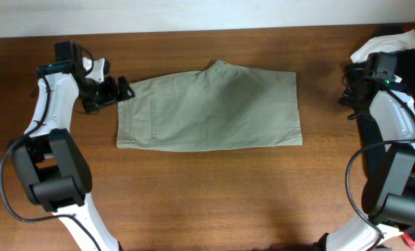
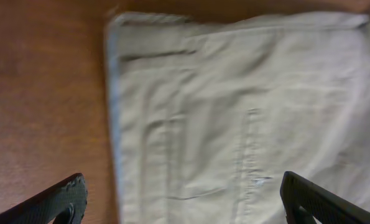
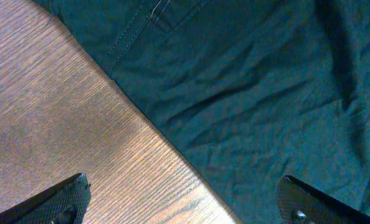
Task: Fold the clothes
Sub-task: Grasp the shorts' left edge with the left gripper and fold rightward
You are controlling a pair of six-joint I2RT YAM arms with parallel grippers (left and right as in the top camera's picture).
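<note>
The shorts' short edge lies flat on the table below my open fingers. My left gripper will go down onto the middle of that edge [image 1: 119,119] [image 2: 119,190] and close on it.
The pale khaki shorts [image 1: 210,111] lie flat in the middle of the wooden table, folded in half lengthwise, waistband at the left. My left gripper [image 1: 116,90] hovers at the waistband's upper left corner, open and empty; its wrist view shows the shorts' edge and pocket seams [image 2: 234,124] between the spread fingers [image 2: 185,205]. My right gripper [image 1: 350,87] is at the far right, apart from the shorts, open and empty, above the edge of a dark garment [image 3: 247,93], with its fingers [image 3: 185,202] spread wide.
A dark navy-black garment [image 1: 409,63] and a white cloth [image 1: 374,45] are piled at the table's right edge by the right arm. The wooden tabletop [image 1: 207,195] extends in front of the shorts.
</note>
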